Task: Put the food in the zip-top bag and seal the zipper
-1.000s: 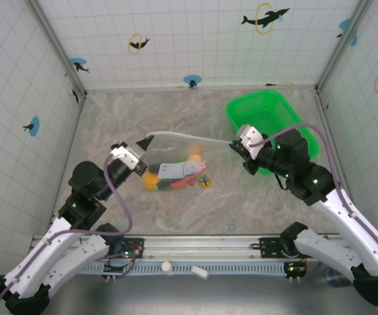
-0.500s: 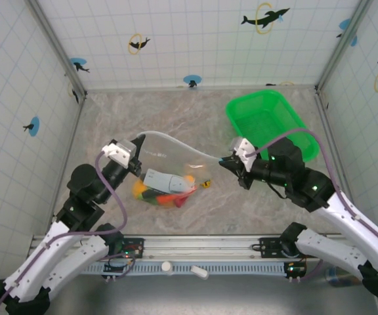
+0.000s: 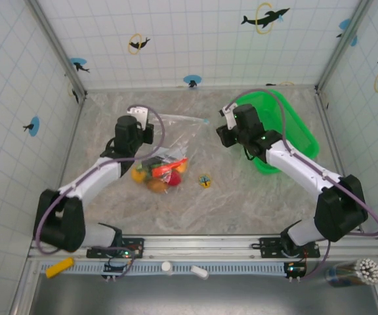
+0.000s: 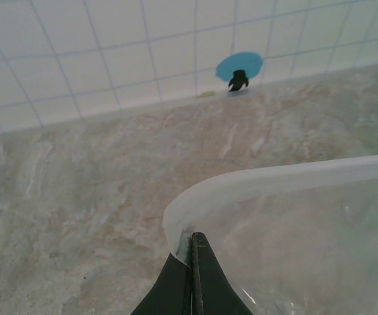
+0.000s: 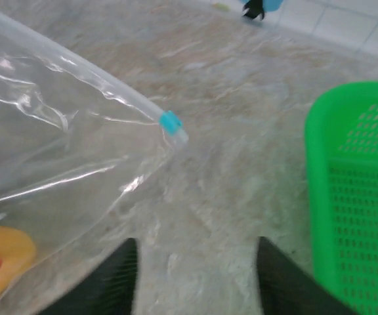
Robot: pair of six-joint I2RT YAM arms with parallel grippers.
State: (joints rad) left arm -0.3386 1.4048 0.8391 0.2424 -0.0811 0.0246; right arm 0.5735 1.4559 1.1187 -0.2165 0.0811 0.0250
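Observation:
The bag's corner is still raised, and my left gripper will next move outward and slightly down to let it go while still above the table (image 3: pixel 167 105) (image 4: pixel 195 141).
The zip-top bag (image 3: pixel 169 141) hangs and lies at table centre-left, with the food (image 3: pixel 159 172) bunched in its lower end: orange, red, yellow and green pieces. My left gripper (image 3: pixel 147 126) is shut on the bag's left top corner (image 4: pixel 184 231), and the whitish zipper (image 4: pixel 274 177) curves off to the right. A blue slider (image 5: pixel 169 121) sits at the zipper's right end (image 3: pixel 206 121). To the right of that end, my right gripper (image 3: pixel 219 131) is open and apart from the bag, with only bare table between its dark fingers (image 5: pixel 120 275).
A bright green mesh basket (image 3: pixel 294 131) stands at the back right, close beside the right arm (image 5: pixel 359 190). A tiny yellow-and-black trinket (image 3: pixel 205 180) lies on the marble table just right of the food. Tiled walls enclose three sides.
My right gripper has opened and let go of the bag's right end. Both grippers have moved toward the back wall, and the bag with the food went along, drawn by the left.

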